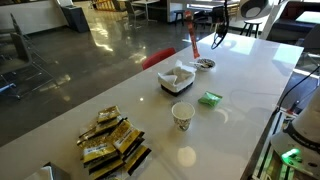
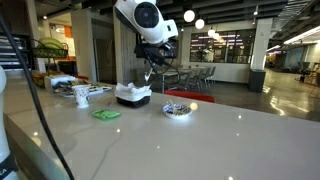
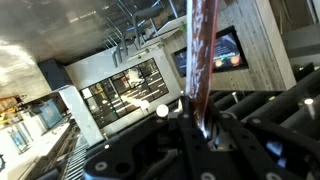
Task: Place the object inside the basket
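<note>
The stick still hangs high above the basket's rim, so my gripper should move down and over toward the basket's open top point(image 1: 178, 78), lower the stick into it and then let it go.
The object, a long thin red-pink stick point(image 1: 191, 38), is clamped in my gripper point(image 1: 213, 42) and hangs in the air above the far end of the table. In the wrist view the stick point(image 3: 203, 50) runs straight out from between the shut jaws point(image 3: 200, 122). The basket point(image 1: 177, 78) is small and dark with white paper items and stands on the table below and in front of the stick. In an exterior view the gripper point(image 2: 151, 63) hovers high above the table, with the stick point(image 2: 147, 76) slanting down toward the basket.
A shallow round dish point(image 1: 205, 64) point(image 2: 180, 109) sits beside the basket. A green packet point(image 1: 209, 98) point(image 2: 106, 114), a white paper cup point(image 1: 182, 116) point(image 2: 82, 96) and a pile of snack packets point(image 1: 113, 140) lie further along the white table.
</note>
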`<state>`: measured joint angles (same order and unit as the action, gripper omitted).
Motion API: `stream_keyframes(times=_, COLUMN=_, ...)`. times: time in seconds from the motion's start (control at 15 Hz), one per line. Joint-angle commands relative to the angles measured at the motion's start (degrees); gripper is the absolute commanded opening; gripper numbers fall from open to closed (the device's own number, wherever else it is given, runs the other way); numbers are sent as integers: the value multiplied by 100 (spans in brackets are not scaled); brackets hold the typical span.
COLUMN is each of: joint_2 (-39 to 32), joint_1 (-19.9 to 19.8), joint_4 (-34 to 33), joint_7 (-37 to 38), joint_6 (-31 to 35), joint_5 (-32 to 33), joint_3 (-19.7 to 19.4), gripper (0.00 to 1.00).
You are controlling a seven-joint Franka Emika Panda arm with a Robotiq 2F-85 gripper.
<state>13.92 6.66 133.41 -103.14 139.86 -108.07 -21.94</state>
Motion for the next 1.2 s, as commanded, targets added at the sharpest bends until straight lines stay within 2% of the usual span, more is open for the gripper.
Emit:
stream_keyframes(times=0.0, joint_2=-836, joint_1=-566, joint_4=-554, joint_7=80, joint_6=44, joint_5=-1506, joint_3=770, gripper=4)
stream_keyframes(times=0.2, joint_2=-1325, joint_1=-778, joint_4=-610, joint_7=210, joint_6=12, joint_5=-2425, joint_3=1186, gripper=4)
stream_keyframes(times=0.33, joint_2=-1547, joint_1=-829, joint_4=-432, joint_7=447, joint_6=-107, joint_5=-2711, joint_3=1346, gripper=4)
stream_keyframes(times=0.4, joint_2=-1291, joint_1=-887, joint_4=-448, joint_7=210, joint_6=-5, joint_5=-2389, joint_3=1359, gripper=16)
stream_keyframes(times=0.73, joint_2=-1578, joint_1=-883, joint_4=-453, joint_7=389, joint_6=-28, joint_5=-2562, joint_3=1416, gripper=16)
stream_keyframes(times=0.8, joint_2=-1514, joint_1=-911, joint_4=-394, joint_7=559, joint_6=-140, joint_5=-2429, joint_3=1403, gripper=4)
stream_keyframes(times=1.13, joint_2=-1531, joint_1=-877, joint_4=-170, joint_7=732, joint_6=-556, joint_5=-2334, joint_3=1560, gripper=4)
